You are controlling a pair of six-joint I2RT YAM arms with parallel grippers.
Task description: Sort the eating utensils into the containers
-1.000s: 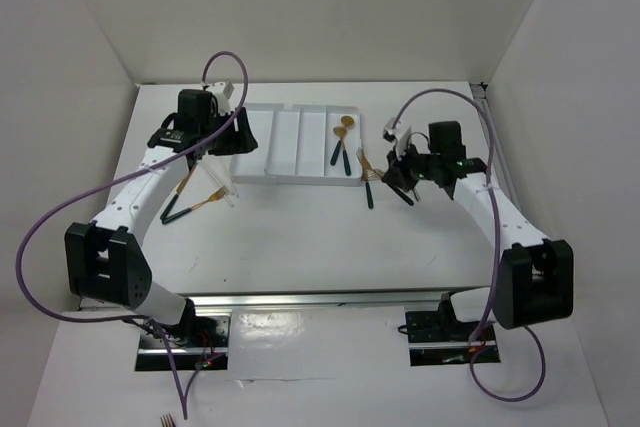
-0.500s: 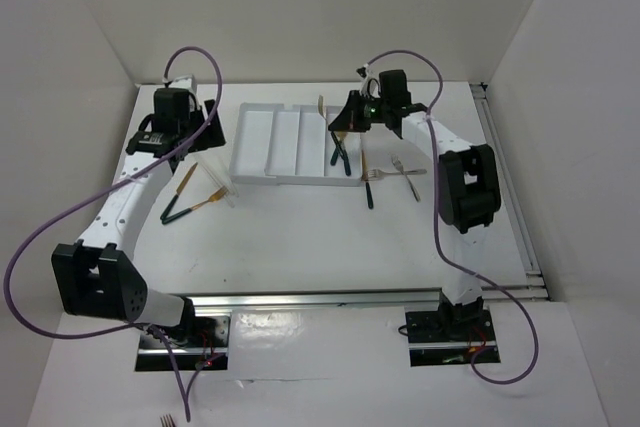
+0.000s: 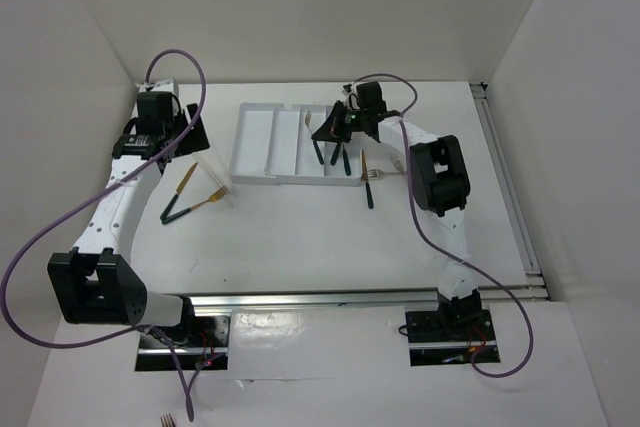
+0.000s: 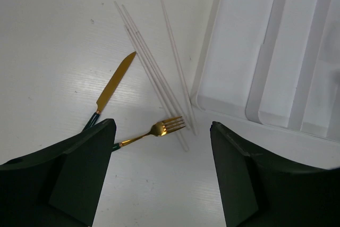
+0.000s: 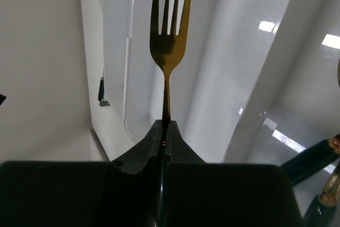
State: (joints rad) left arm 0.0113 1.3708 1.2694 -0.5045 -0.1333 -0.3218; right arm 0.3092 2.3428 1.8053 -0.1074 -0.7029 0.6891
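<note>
My left gripper is above and in front of the gold fork's neck [image 3: 199,206] [image 4: 135,139], which runs from finger to finger. Next it needs to move back, turn and lower its fingers on both sides of it.
My right gripper [image 3: 328,127] [image 5: 166,128] hovers over the white tray [image 3: 262,142], shut on the dark handle of a gold fork [image 5: 170,41] whose tines point out over a long compartment [image 5: 212,78]. Two teal-handled utensils [image 5: 313,158] lie in the compartment to the right. My left gripper [image 3: 180,142] [image 4: 162,184] hangs open and empty above the table, left of the tray [image 4: 255,51]. Below it lie a gold knife [image 4: 114,86] [image 3: 180,197] and a gold fork [image 4: 159,128] [image 3: 210,197].
A bundle of clear thin sticks [image 4: 154,73] [image 3: 220,179] lies between the left utensils and the tray's corner. Right of the tray, a dark-handled gold knife [image 3: 368,187] and a silver fork [image 3: 385,173] rest on the table. White walls enclose the table.
My right arm has swung from the table right of the tray to above the tray, carrying the gold fork. My left arm has drawn back toward the far left, and its jaws have stayed open.
</note>
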